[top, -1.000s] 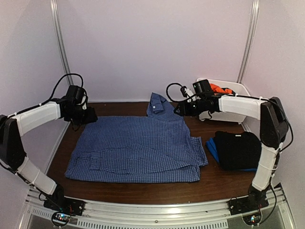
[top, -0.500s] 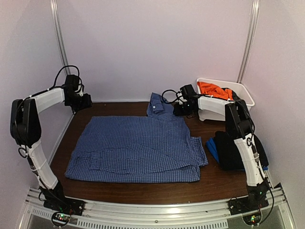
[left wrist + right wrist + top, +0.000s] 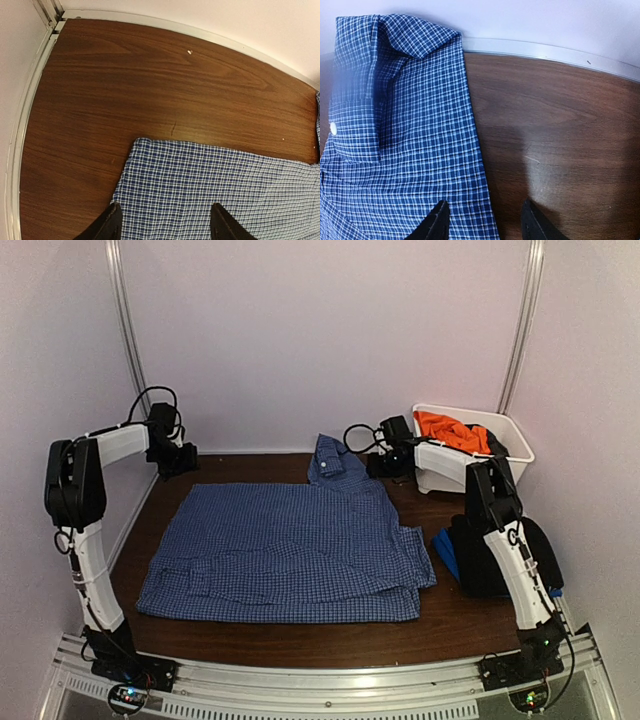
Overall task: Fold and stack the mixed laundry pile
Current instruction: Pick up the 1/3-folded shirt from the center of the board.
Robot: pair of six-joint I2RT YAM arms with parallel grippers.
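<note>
The right gripper eases down onto the shirt's edge (image 3: 378,483) (image 3: 492,216) beside the folded-back cuff next and closes, because its open fingers already straddle that border between shirt and bare wood.
The blue-and-white check shirt (image 3: 290,550) lies flat across the table, a sleeve (image 3: 330,458) at the far edge. My left gripper (image 3: 186,460) hovers open over the shirt's far left corner (image 3: 200,190), fingertips (image 3: 112,225) spread above the cloth with nothing held. My right gripper (image 3: 372,468) is open by the sleeve, its jaws (image 3: 485,222) straddling the shirt's right edge (image 3: 420,150), one finger over cloth and one over bare wood. An orange T-shirt (image 3: 448,428) sits in the white tub. A black piece (image 3: 468,558) rests on a blue piece (image 3: 443,552) at the right.
The white tub (image 3: 515,440) stands at the back right corner. Metal frame posts (image 3: 125,330) rise at both back corners, and a white rail (image 3: 30,115) borders the table's left edge. Bare wood (image 3: 150,80) shows behind the shirt.
Both arms have reached out and down, each gripper moving a little toward the far edge. The shirt has not moved. Both grippers stay open.
</note>
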